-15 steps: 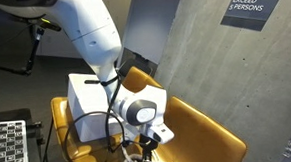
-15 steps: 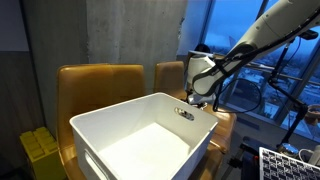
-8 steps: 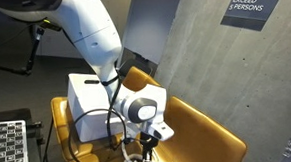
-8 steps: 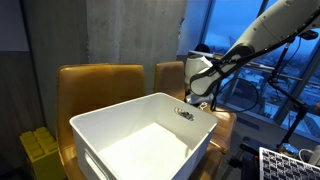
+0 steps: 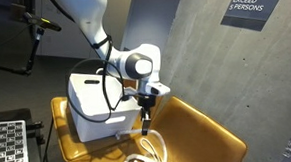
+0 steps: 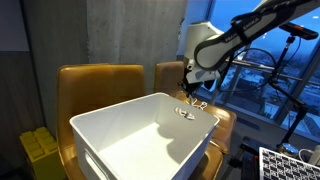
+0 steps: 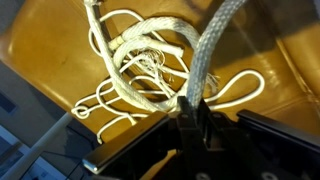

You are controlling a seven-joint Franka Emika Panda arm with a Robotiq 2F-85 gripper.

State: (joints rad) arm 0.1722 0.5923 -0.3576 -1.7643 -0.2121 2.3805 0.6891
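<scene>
The white bin's side is in the way, so my gripper must next go up, across the bin's rim and over the bin's open inside to release the rope.
My gripper (image 5: 145,114) hangs over the yellow chair seat (image 5: 203,136), beside the white bin (image 5: 91,104). Its jaws are shut on a strand of white rope (image 7: 212,52), which runs up out of the fingers in the wrist view. The rest of the rope (image 5: 149,151) trails down to a loose coil (image 7: 140,62) lying on the seat. From the opposite side the gripper (image 6: 188,90) is just past the far rim of the bin (image 6: 140,140), with rope loops (image 6: 196,102) dangling below it.
Two yellow chairs (image 6: 100,80) stand behind the bin against a concrete wall. A yellow crate (image 6: 40,150) sits low beside the bin. A checkerboard panel (image 5: 7,148) lies at the near corner. A dark sign (image 5: 257,5) hangs on the wall.
The jaws have shut on the rope, and the arm has risen from the seat, pulling a strand up while the coil stays below.
</scene>
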